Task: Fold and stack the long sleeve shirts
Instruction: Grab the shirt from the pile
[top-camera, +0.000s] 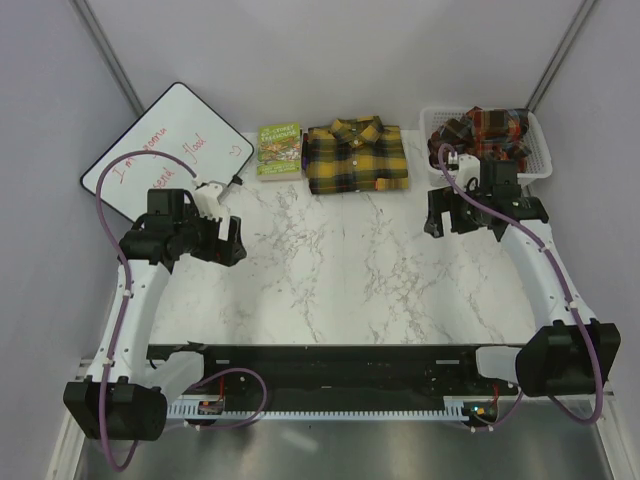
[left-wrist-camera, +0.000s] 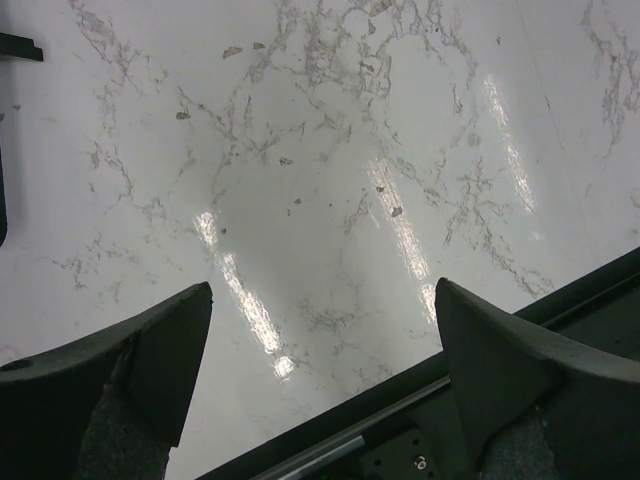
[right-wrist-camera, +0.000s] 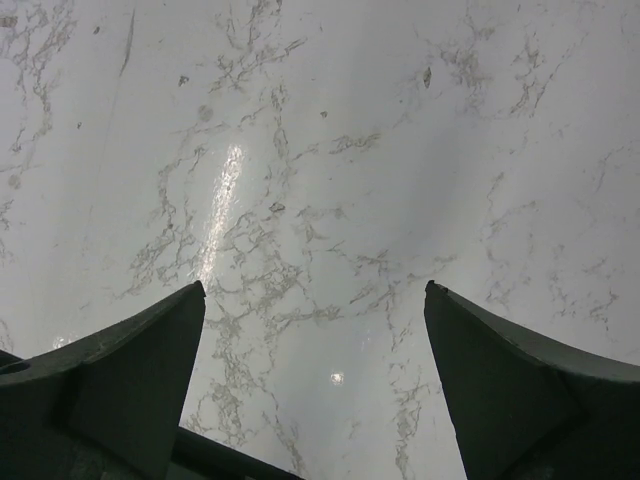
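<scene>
The robot's right gripper should next move outward over the basket (top-camera: 543, 150) and go down onto the middle of the crumpled red-brown shirt (top-camera: 480, 133), since that lies outward and below.
A yellow and black plaid shirt (top-camera: 356, 156) lies folded flat at the back middle of the marble table (top-camera: 330, 270). A red-brown plaid shirt (top-camera: 480, 133) sits crumpled in a white basket (top-camera: 543, 150) at the back right. My left gripper (top-camera: 236, 240) hovers open over the left of the table, well short of the shirts. My right gripper (top-camera: 433, 212) hangs open just in front of the basket. In the left wrist view the left gripper (left-wrist-camera: 322, 290) frames only bare marble. The right wrist view shows the right gripper (right-wrist-camera: 315, 288) likewise wide with nothing between its fingers.
A small green book (top-camera: 279, 149) lies just left of the folded shirt. A whiteboard (top-camera: 165, 145) with red writing leans at the back left. Grey walls close in on both sides, and a black rail (top-camera: 330, 365) runs along the near edge.
</scene>
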